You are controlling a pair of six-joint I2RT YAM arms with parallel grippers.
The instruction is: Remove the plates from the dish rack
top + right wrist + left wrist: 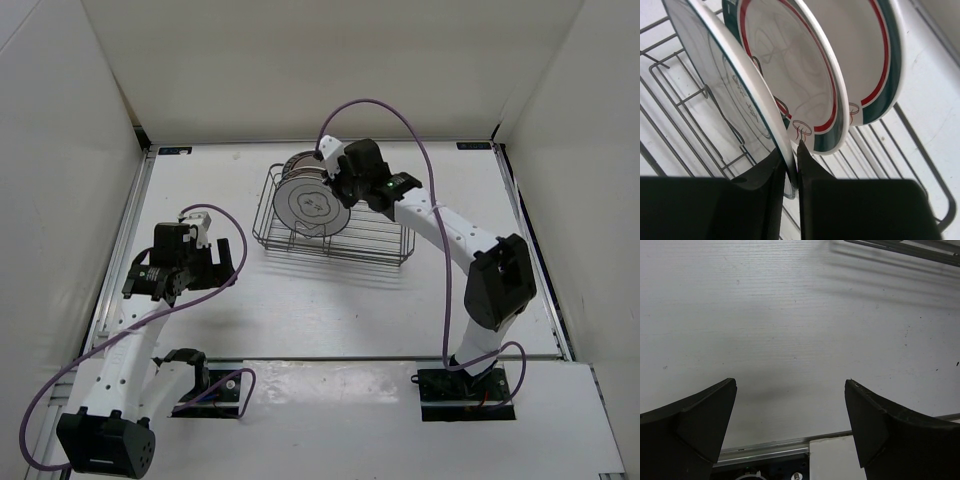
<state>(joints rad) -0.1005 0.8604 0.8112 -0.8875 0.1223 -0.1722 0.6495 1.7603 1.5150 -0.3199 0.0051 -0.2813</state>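
Observation:
I will next use my right gripper to carry the plate (pixel 715 65) with the thin green rim up, then back and down onto the tabletop before the rack. I will release it there, because that spot is clear.
The silver wire dish rack (pixel 385 246) stands at the back middle of the table. Three white plates stand upright in its left end. The front plate with the thin green rim and green-outlined motif (pixel 312 205) is pinched at its edge by my right gripper (pixel 345 187). In the right wrist view my right gripper (pixel 791 170) is shut on this thin-green-rimmed plate (pixel 715 65); two plates with red and teal rings (pixel 805 75) (pixel 875 55) stand behind it. My left gripper (pixel 228 268) is open and empty over the bare table; its fingers (pixel 700 420) are far apart.
The rack's right half holds no plates and shows wire dividers (pixel 685 130). White walls enclose the table on three sides. A metal strip (pixel 765 447) runs along the near table edge by the arm bases.

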